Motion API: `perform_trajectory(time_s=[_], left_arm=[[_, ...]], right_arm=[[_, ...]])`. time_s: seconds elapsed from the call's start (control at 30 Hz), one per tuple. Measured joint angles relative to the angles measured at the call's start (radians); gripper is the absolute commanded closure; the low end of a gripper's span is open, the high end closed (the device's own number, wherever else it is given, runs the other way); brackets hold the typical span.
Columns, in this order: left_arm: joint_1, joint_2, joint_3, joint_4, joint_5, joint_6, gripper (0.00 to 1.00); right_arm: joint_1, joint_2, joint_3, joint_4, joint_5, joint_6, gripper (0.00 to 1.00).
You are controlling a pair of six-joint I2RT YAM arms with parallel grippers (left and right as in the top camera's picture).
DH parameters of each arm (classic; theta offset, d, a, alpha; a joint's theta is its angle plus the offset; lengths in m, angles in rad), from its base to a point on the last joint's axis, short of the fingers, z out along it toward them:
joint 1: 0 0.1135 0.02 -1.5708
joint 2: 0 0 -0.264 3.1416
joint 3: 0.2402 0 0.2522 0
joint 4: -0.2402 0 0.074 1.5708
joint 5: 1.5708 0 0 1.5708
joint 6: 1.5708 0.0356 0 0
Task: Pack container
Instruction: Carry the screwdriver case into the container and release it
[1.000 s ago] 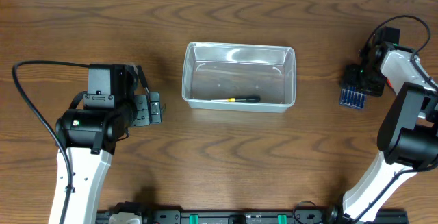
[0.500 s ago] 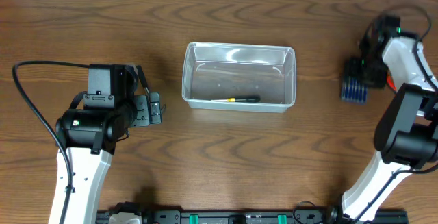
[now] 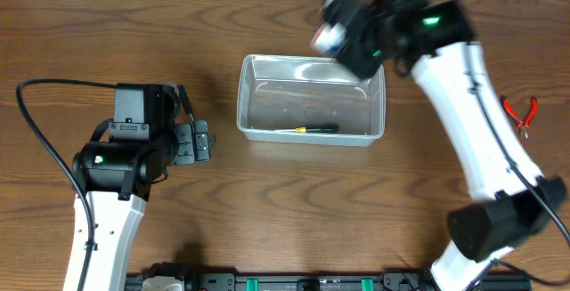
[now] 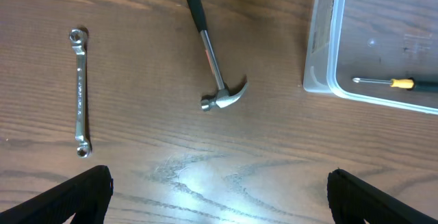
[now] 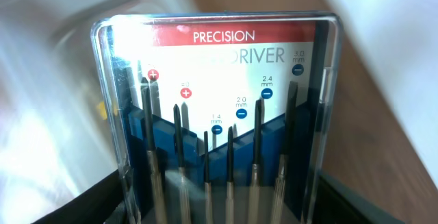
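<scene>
My right gripper moves down and back into the container (image 3: pixel 242 104) next and sets the clear case beside the screwdriver's black handle, where the container's bottom lies empty.
The clear plastic container (image 3: pixel 242 104) stands mid-table with a yellow-and-black screwdriver (image 3: pixel 312 129) lying in it. It also shows at the right edge of the left wrist view (image 4: pixel 321 46), with the screwdriver (image 4: pixel 397 83) inside. My right gripper (image 3: pixel 343 37) is shut on a clear case of precision screwdrivers (image 5: pixel 219 114) and holds it above the container's far right corner, blurred. In the right wrist view the gripper (image 5: pixel 219 207) clamps the case's lower end. My left gripper (image 3: pixel 203 140) is open and empty, left of the container; in its own view (image 4: pixel 219 190) it hovers over wood with a wrench, a hammer and the container's edge in sight.
A claw hammer (image 4: pixel 212 59) and a silver ring wrench (image 4: pixel 81 90) lie on the wood left of the container. Red-handled pliers (image 3: pixel 519 113) lie at the far right. The left arm's black cable loops at the left.
My right arm has swung from the far right of the table to above the container's far right corner, carrying the screwdriver case with it. The left arm has not moved.
</scene>
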Motion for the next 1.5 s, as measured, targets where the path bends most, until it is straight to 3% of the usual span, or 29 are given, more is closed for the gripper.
perform_trajectory(time_s=[0.2, 0.6, 0.67, 0.8, 0.9, 1.07, 1.13, 1.2, 1.23, 1.5], left_arm=[[0.0, 0.0, 0.0, -0.023, 0.0, 0.0, 0.02], [0.0, 0.0, 0.0, -0.027, 0.0, 0.0, 0.02], [0.0, 0.0, 0.0, -0.027, 0.0, 0.0, 0.02], [0.0, 0.0, 0.0, -0.027, 0.0, 0.0, 0.02], [0.0, 0.0, 0.0, -0.027, 0.0, 0.0, 0.02], [0.0, 0.0, 0.0, -0.027, 0.0, 0.0, 0.02], [0.0, 0.0, 0.0, -0.027, 0.0, 0.0, 0.02], [0.0, 0.0, 0.0, -0.027, 0.0, 0.0, 0.02], [0.0, 0.0, 0.0, -0.027, 0.0, 0.0, 0.02], [0.0, 0.0, 0.0, -0.027, 0.0, 0.0, 0.01]], right_arm=[[0.026, 0.175, -0.12, 0.043, -0.041, -0.178, 0.99], [-0.008, 0.337, -0.137, 0.084, -0.045, -0.231, 0.98], [-0.014, 0.355, -0.137, 0.083, -0.045, -0.231, 0.92], [-0.015, 0.374, -0.137, 0.078, -0.045, -0.23, 0.71], [-0.015, 0.374, -0.137, 0.078, -0.047, -0.23, 0.67], [-0.015, 0.374, -0.137, 0.077, -0.047, -0.23, 0.52], [-0.015, 0.374, -0.137, 0.076, -0.047, -0.23, 0.44], [-0.015, 0.374, -0.137, 0.077, -0.047, -0.23, 0.26], [-0.015, 0.374, -0.137, 0.077, -0.046, -0.227, 0.22], [-0.015, 0.374, -0.137, 0.076, -0.04, -0.219, 0.16]])
